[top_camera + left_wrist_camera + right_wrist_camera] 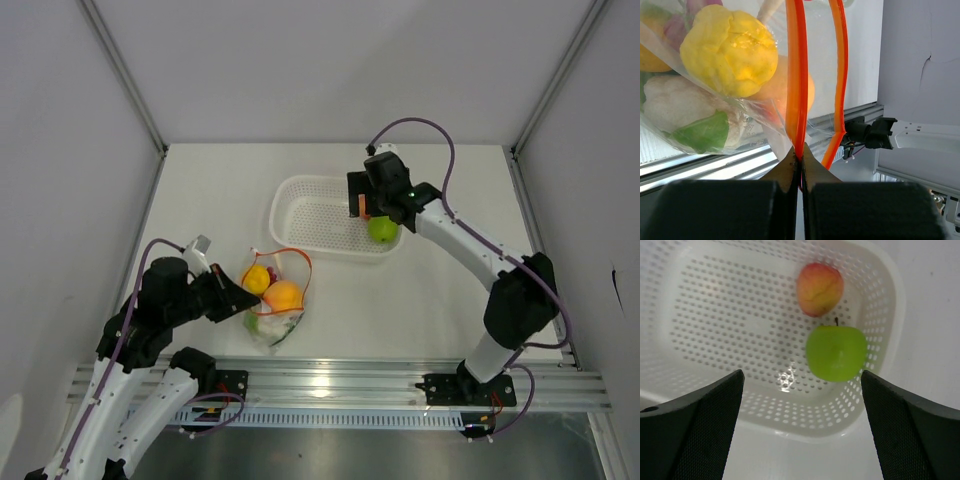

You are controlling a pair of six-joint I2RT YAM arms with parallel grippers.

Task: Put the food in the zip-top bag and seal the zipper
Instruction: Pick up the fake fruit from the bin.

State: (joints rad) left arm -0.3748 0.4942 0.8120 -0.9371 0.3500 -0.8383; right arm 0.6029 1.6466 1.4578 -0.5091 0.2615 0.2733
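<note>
My right gripper goes down next until its open fingers straddle the sides of the green apple (383, 229), then closes. The apple still lies in the basket (300, 220), outside the bag.
The clear zip-top bag (276, 300) lies near the table's front left with its mouth open. It holds a yellow bell pepper (256, 279), an orange (283, 296), a white cauliflower (675, 102) and other food. My left gripper (232, 297) is shut on the bag's red-orange zipper (796, 75), shown close up in the left wrist view (801, 160). My right gripper (375, 207) is open and empty above the white basket (300, 220). In the right wrist view (801, 377) a green apple (836, 352) and a peach (820, 288) lie in the basket between its fingers.
The basket (890, 300) stands at the table's middle back. The aluminium rail (340, 385) with both arm bases runs along the front edge. Grey walls enclose the table on the left, right and back.
</note>
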